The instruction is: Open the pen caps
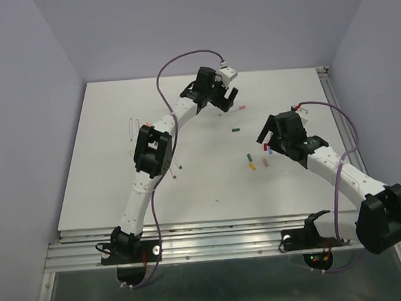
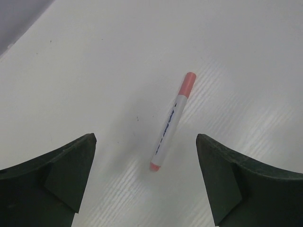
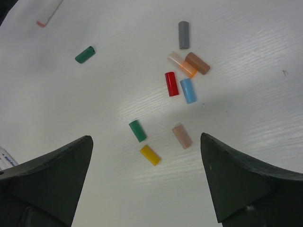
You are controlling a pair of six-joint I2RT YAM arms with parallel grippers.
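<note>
My left gripper lowers its open fingers next around the pen's white body (image 1: 231,110) (image 2: 167,134) below, short of the pink cap, leaving that end of the pen clear.
A white pen (image 2: 168,125) with its pink cap (image 2: 188,84) on lies flat on the table. It sits just ahead of my open, empty left gripper (image 2: 147,179), between the lines of the two fingers. In the top view this gripper (image 1: 226,99) is at the far centre, next to the pink cap (image 1: 242,108). My right gripper (image 3: 147,179) is open and empty, hovering above several loose caps: green (image 3: 138,130), yellow (image 3: 149,154), pale pink (image 3: 182,135), red (image 3: 172,83), blue (image 3: 188,90), orange (image 3: 182,64), brown (image 3: 197,63), grey (image 3: 183,34) and dark green (image 3: 85,54).
Thin white pen barrels (image 1: 133,127) lie at the left of the table, and more (image 1: 176,164) lie beside the left arm's elbow. The loose caps cluster at centre right (image 1: 252,164). A raised rail (image 1: 340,123) runs along the table's right edge.
</note>
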